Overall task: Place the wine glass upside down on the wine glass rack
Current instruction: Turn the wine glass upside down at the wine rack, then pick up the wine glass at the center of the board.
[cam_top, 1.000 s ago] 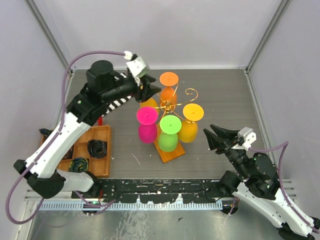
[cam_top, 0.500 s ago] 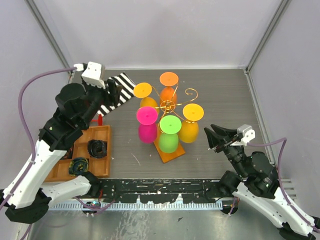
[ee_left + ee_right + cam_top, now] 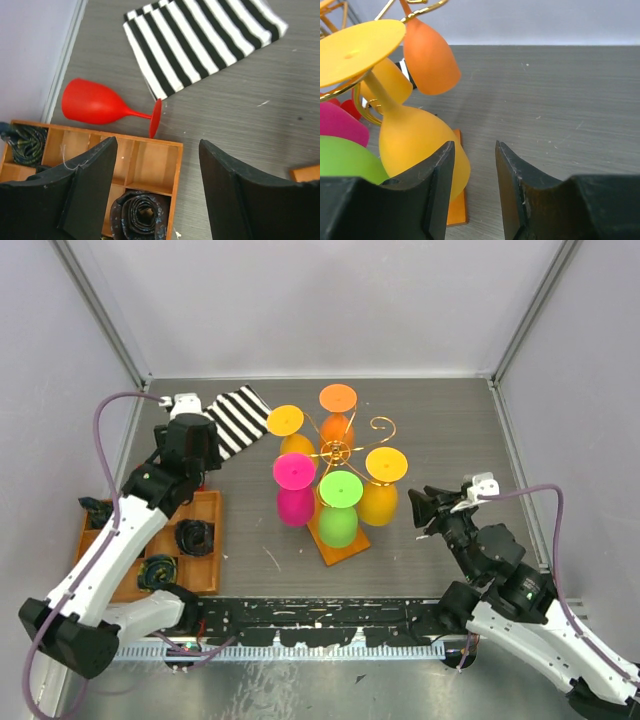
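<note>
My left gripper will go down next with its fingers open, onto the thin foot of the red wine glass, because that foot is below the fingers by the tray's far corner.
A red wine glass lies on its side on the table between the striped cloth and the wooden tray, bowl to the left; the left arm hides it in the top view. My left gripper hovers open over the tray's far corner, short of the glass, with nothing between its fingers. The wine glass rack, gold wire on an orange base, carries several coloured glasses upside down, among them a yellow-orange one. My right gripper is open and empty just right of the yellow glass.
A black-and-white striped cloth lies at the back left. The compartmented wooden tray at the left holds dark rolled fabric. Walls close the table on three sides.
My left gripper let go of the yellow-orange glass, which now hangs on the rack. It swung left and down to the tray while its jaws widened. The right gripper shifted slightly.
</note>
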Available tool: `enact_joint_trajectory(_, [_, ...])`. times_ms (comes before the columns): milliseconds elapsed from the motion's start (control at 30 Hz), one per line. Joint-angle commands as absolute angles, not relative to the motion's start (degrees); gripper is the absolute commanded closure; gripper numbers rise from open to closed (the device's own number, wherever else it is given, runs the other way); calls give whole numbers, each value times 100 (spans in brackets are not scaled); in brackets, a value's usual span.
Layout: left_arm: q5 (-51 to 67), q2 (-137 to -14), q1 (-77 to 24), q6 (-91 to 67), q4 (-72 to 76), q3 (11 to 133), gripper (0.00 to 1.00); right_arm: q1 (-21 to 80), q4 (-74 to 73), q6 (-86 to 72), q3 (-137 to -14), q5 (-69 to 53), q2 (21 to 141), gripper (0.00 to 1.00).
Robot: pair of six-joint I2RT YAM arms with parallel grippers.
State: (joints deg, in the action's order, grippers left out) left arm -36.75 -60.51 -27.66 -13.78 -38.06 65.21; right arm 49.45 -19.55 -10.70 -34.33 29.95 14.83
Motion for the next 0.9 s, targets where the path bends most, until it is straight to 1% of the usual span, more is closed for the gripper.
enact_joint_trajectory(0, [-3290,-6452,-2183,-1833,-3655,6294,26,4957,-2221,-1445,-3785,3411,1710,56])
enact_joint_trajectory(100, [-3114,-6841,-1829,-1895,-3429,6164,26,4958,-2219,-1433,-3774,3385,1710,56])
enact_joint_trajectory(200, [-2388,-7200,-1406,-2047,-3154,5994,36,4957,-2223,-1396,-3784,3374,1699,55])
enact_joint_trajectory(267, [-2209,-7551,-1309,-2126,-2991,5892,39,4957,-2229,-1373,-3782,3379,1681,55])
enact_joint_trajectory(500, [-2765,-8380,-1220,-2162,-2735,5724,41,4958,-2217,-1389,-3758,3362,1668,55])
enact_joint_trajectory(667, [-2642,-8701,-1048,-2118,-2492,5652,44,4957,-2219,-1380,-3763,3366,1718,55])
enact_joint_trajectory(767, [-2430,-8889,-950,-2118,-2362,5619,51,4959,-2204,-1372,-3760,3374,1736,55])
enact_joint_trajectory(867, [-2266,-9022,-906,-2114,-2281,5629,63,4959,-2204,-1363,-3753,3384,1749,55])
